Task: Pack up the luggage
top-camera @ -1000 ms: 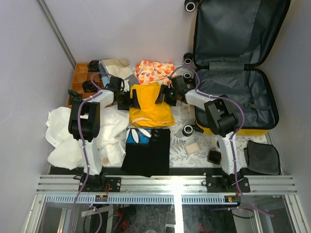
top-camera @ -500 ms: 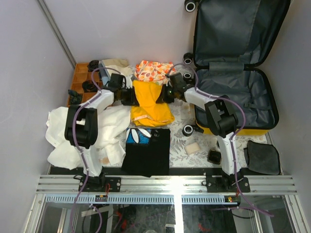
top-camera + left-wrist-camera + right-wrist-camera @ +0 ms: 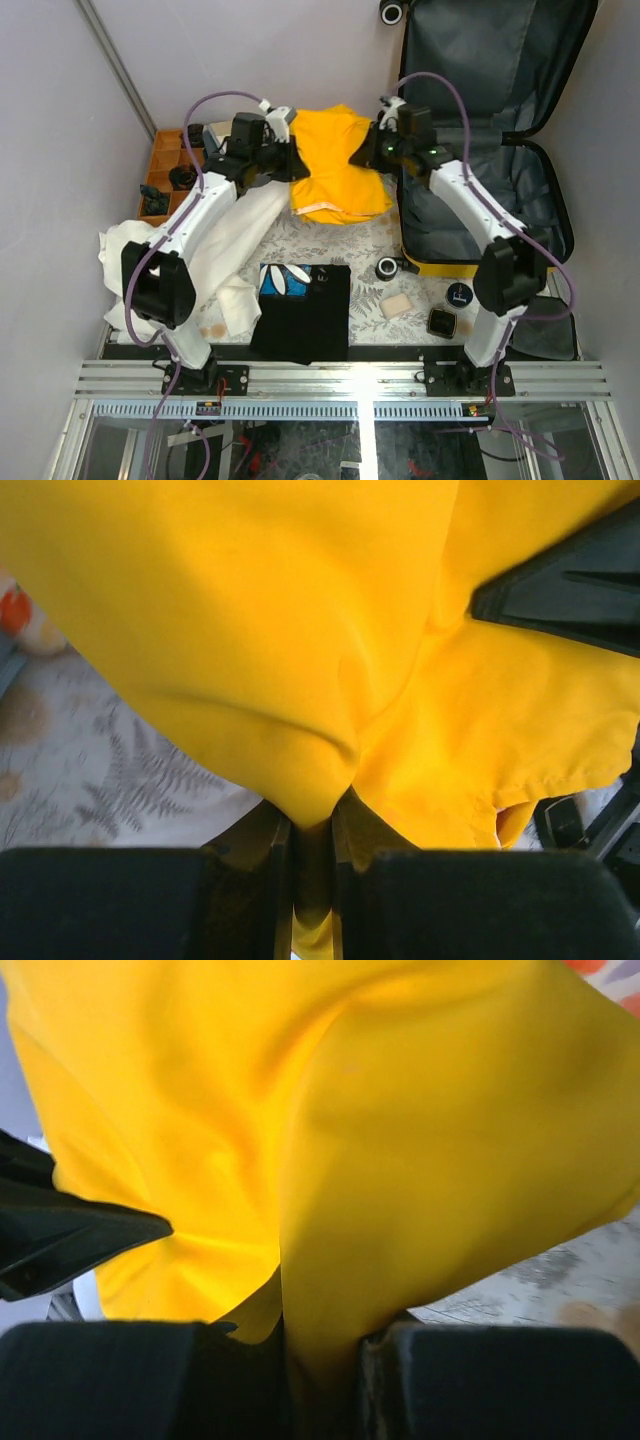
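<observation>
The luggage's empty lining (image 3: 440, 216) is below my right gripper and to its right in the top view. I will carry the yellow garment (image 3: 340, 165) there, lower it and let it go.
A yellow garment (image 3: 340, 165) hangs in the air between my two grippers, above the far middle of the table. My left gripper (image 3: 290, 160) is shut on its left edge; in the left wrist view a fold of the yellow garment (image 3: 300, 630) is pinched between the jaws of the left gripper (image 3: 312, 830). My right gripper (image 3: 368, 152) is shut on the right edge, the yellow garment (image 3: 400, 1140) bunched between the jaws of the right gripper (image 3: 320, 1350). The luggage (image 3: 500, 200) lies open at the right, its dark lining showing and its lid (image 3: 490, 60) raised.
A white cloth (image 3: 190, 270) is heaped at the left. A black folded garment (image 3: 300, 310) with a blue patterned piece lies near the front. An orange tray (image 3: 165, 170) stands at the far left. A beige block (image 3: 398, 304), round black items (image 3: 440, 320) and a black pouch (image 3: 545, 335) lie front right.
Both grippers closed on the yellow garment's sides and raised it off the table, away from the arm bases. It now hangs spread between them, covering the orange floral cloth.
</observation>
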Tool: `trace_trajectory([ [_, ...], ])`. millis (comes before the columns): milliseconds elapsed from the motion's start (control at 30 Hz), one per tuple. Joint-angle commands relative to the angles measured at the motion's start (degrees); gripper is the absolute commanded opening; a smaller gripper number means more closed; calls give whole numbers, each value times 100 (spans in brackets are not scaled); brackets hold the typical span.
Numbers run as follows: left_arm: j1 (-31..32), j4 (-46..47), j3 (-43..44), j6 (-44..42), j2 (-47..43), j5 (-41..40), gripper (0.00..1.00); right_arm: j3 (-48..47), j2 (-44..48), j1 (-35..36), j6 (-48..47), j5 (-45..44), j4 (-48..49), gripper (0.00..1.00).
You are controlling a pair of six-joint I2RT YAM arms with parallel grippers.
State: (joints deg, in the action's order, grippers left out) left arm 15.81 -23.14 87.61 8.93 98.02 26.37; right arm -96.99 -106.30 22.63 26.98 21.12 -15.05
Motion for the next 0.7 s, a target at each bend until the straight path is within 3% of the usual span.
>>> trace_trajectory([
  [0,581,417,893,280,196,-27,0,-106,917,-469,-508,-201,-272,0],
  [233,1121,621,1362,582,882,-214,5,558,1474,-1036,-1006,-238,-547,0],
  [467,1097,612,525,53,1028,-204,60,1175,1530,-1125,-1009,-256,-287,0],
  [667,955,372,193,-200,1143,-473,73,1047,1533,-1729,-1481,-221,-548,0],
])
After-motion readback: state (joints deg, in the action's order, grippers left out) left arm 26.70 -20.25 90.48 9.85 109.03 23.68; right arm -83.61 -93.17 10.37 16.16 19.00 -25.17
